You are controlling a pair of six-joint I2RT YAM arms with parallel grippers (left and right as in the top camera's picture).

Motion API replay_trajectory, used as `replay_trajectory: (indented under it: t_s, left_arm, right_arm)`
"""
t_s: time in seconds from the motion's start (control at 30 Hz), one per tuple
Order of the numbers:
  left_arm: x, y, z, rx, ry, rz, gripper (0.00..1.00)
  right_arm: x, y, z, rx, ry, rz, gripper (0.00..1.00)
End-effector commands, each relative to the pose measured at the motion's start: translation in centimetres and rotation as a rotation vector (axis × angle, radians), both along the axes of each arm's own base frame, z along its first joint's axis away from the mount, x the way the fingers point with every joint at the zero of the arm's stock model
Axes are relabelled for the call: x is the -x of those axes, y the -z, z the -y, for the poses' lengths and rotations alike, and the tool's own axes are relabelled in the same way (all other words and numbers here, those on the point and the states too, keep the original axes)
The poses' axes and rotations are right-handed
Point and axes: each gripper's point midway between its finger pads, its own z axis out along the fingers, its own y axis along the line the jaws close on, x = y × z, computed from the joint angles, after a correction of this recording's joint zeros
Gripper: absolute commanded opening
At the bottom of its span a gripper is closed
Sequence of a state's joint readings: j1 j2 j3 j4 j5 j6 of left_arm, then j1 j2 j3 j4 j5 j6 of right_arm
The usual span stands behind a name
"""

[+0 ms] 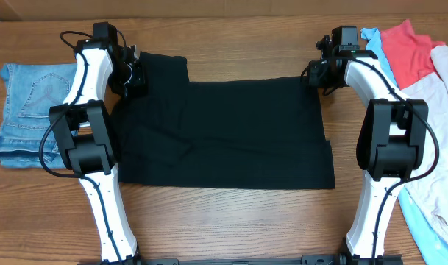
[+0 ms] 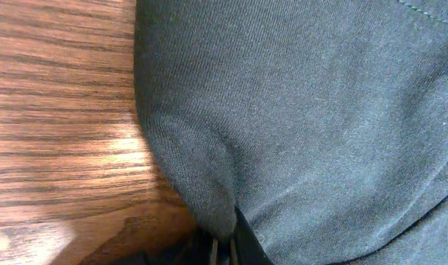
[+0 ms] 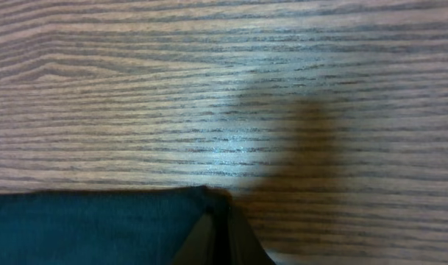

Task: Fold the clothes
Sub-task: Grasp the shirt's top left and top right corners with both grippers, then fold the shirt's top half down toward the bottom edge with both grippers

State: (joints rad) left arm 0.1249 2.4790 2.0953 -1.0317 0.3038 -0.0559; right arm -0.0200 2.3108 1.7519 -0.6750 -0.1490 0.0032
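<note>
The shirt lies unfolded, so my left gripper needs to lift next, bring its pinched fold back and lower it over the shirt's near corner to let it go.
A black T-shirt lies spread flat across the middle of the wooden table, one of the clothes. My left gripper is at its far left corner by the sleeve. In the left wrist view the gripper is shut, pinching a raised fold of the dark fabric. My right gripper is at the shirt's far right corner. The right wrist view shows that gripper shut on the corner of the black cloth, just above the tabletop.
Folded blue jeans lie at the left edge. A heap of other garments sits at the right: a red one, a light blue one and a pale beige one. Bare wood runs along the near side.
</note>
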Motion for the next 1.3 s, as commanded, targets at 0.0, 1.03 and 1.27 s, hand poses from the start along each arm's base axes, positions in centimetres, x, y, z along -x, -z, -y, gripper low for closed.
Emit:
replay_trajectory:
  t_s: [0.0, 1.03, 1.27]
  left_arm:
    - [0.3, 0.6, -0.5, -0.009, -0.025, -0.023, 0.04]
    - [10.1, -13.5, -1.2, -0.108, -0.025, -0.154, 0.04]
    - [12.9, -13.6, -0.2, -0.098, 0.014, -0.267, 0.04]
  right_arm:
    - [0.0, 0.3, 1.7, 0.037, 0.085, -0.030, 0.04]
    - [13.3, -9.7, 8.0, 0.107, 0.280, -0.567, 0.04]
    - [14.8, -9.4, 7.3, 0.072, 0.266, -0.634, 0.04]
